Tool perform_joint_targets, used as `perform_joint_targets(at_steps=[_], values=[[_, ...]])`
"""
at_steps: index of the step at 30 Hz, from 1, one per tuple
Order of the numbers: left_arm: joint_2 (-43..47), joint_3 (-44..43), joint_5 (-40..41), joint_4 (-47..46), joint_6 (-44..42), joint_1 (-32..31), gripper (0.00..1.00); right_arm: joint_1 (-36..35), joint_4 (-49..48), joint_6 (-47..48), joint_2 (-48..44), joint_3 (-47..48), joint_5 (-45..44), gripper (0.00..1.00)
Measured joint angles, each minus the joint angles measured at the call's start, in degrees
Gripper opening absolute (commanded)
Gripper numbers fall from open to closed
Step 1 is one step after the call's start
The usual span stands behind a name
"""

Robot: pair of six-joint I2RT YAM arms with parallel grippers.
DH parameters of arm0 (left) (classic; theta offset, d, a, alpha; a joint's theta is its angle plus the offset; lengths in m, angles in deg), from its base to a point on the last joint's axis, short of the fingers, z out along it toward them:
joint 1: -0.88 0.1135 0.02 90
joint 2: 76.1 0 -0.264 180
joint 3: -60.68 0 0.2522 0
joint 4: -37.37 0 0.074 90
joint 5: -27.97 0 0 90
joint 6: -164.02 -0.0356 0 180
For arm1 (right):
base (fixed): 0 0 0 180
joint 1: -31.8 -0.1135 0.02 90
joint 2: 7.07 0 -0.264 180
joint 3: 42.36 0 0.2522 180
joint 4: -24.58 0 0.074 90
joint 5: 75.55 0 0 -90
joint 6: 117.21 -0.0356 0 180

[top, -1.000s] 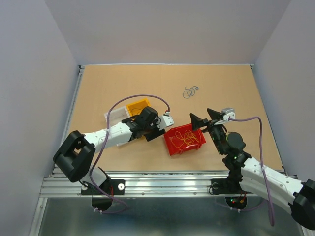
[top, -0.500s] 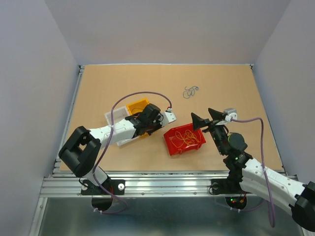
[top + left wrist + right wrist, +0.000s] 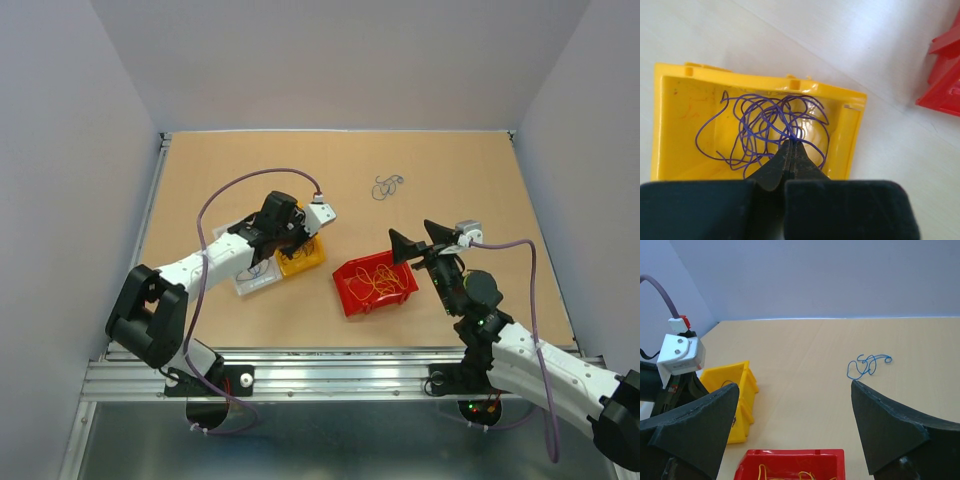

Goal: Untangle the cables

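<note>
My right gripper should next move outward past the red bin (image 3: 347, 297), tip down and lower to close on the blue cable's near loops, as they lie loose outside the bins.
A tangle of thin purple-blue cables (image 3: 765, 125) lies in a yellow bin (image 3: 755, 80). My left gripper (image 3: 791, 143) is down in that bin, shut, with strands of the tangle meeting right at its tips. From above, the left gripper (image 3: 297, 243) hangs over the yellow bin (image 3: 305, 262). Yellow-orange cables (image 3: 375, 280) fill a red bin (image 3: 347, 297). One blue cable (image 3: 386, 186) lies loose on the far table, also seen ahead as the blue cable (image 3: 867, 365). My right gripper (image 3: 410, 232) stands open and empty beside the red bin.
A white bin (image 3: 252, 283) with a dark strand in it sits against the yellow bin's left side. In the right wrist view the red bin (image 3: 790, 456) is just below the fingers and the yellow bin (image 3: 737, 385) to the left. Walls close off the table on three sides.
The left gripper swung left from beside the red bin to over the yellow bin and shut. The right arm stayed still.
</note>
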Motion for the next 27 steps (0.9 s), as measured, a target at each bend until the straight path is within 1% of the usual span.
perform_joint_targets(at_steps=[3,6,8,9,10,11,12,14,15,16,19,20,21,22,24,27], values=[[0.0,-0.09,-0.15,-0.22,0.42,2.1,0.0,0.0,0.0,0.0,0.0,0.0,0.0,0.98],[-0.02,-0.09,1.46,-0.87,0.48,3.04,0.01,0.0,0.0,0.0,0.0,0.0,0.0,0.98],[-0.63,-0.15,2.8,-1.79,0.46,3.02,0.06,-0.02,0.0,0.0,0.02,0.0,0.0,1.0],[-1.55,-0.37,3.54,-2.19,0.39,3.02,0.15,0.0,0.02,0.0,0.07,0.0,0.0,1.0],[-2.62,-0.52,4.15,-2.62,0.39,3.02,0.21,0.0,0.11,-0.04,0.28,0.0,-0.09,1.0],[-3.8,-0.7,4.63,-2.97,0.28,3.02,0.36,0.0,0.85,-0.7,0.92,0.24,-0.96,1.0],[-5.4,-0.9,5.29,-3.17,0.22,3.02,0.43,0.0,1.2,-0.92,1.49,0.37,-1.14,1.0],[-7.23,-0.9,5.81,-3.15,0.17,3.02,0.49,0.0,5.22,-2.78,4.7,2.84,-4.04,1.0],[-7.61,-0.9,6.1,-3.04,0.13,3.02,0.53,0.02,7.21,-3.56,7.15,4.98,-5.42,1.0],[-7.61,-0.9,6.4,-3.06,0.11,3.02,0.55,0.31,10.36,-4.63,10.43,8.13,-6.49,1.0],[-6.62,-0.9,7.37,-3.87,0.24,3.13,0.62,2.99,16.39,-6.62,20.52,16.15,-5.7,1.0],[-5.64,-0.83,7.5,-4.09,0.31,3.39,0.65,4.15,17.27,-7.13,22.84,17.75,-5.16,1.0],[-4.81,-0.79,7.72,-4.24,0.37,3.43,0.73,5.57,18.12,-7.78,24.72,18.99,-4.28,1.0],[-2.99,-0.52,7.76,-4.7,0.46,3.65,0.77,7.17,18.84,-8.33,26.64,20.24,-3.56,1.0],[0.96,0.46,7.78,-6.16,0.68,3.87,0.85,12.31,20.7,-9.57,32.26,23.82,-1.01,1.0],[8.0,2.89,7.74,-8.83,0.85,4.22,0.89,18.21,22.49,-10.64,41.33,30.1,3.13,1.0]])
